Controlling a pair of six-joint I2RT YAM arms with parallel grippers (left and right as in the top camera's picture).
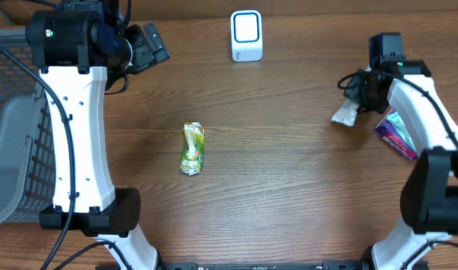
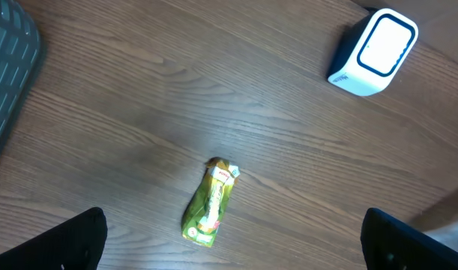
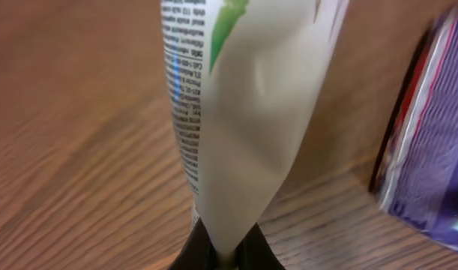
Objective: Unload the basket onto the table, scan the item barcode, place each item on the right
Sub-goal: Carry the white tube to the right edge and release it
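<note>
The white packet (image 1: 344, 115) hangs above the table, so my right gripper should lower it toward the purple packet and release it on the bare wood beside that one.
My right gripper (image 1: 357, 101) (image 3: 227, 253) is shut on the tail end of a white packet (image 1: 344, 115) (image 3: 243, 112) with small black print and a green mark. The packet hangs low over the table at the right. A white scanner with a blue-rimmed face (image 1: 246, 35) (image 2: 372, 51) stands at the back centre. A green packet (image 1: 193, 148) (image 2: 210, 202) lies flat in the middle of the table. My left gripper (image 1: 150, 45) (image 2: 236, 255) hovers high at the back left, open, with nothing between its black fingers (image 2: 79, 240).
A purple packet (image 1: 397, 133) (image 3: 431, 157) lies on the table just right of the held packet. A grey wire basket (image 1: 11, 127) (image 2: 11, 67) takes up the left edge. The table is brown wood.
</note>
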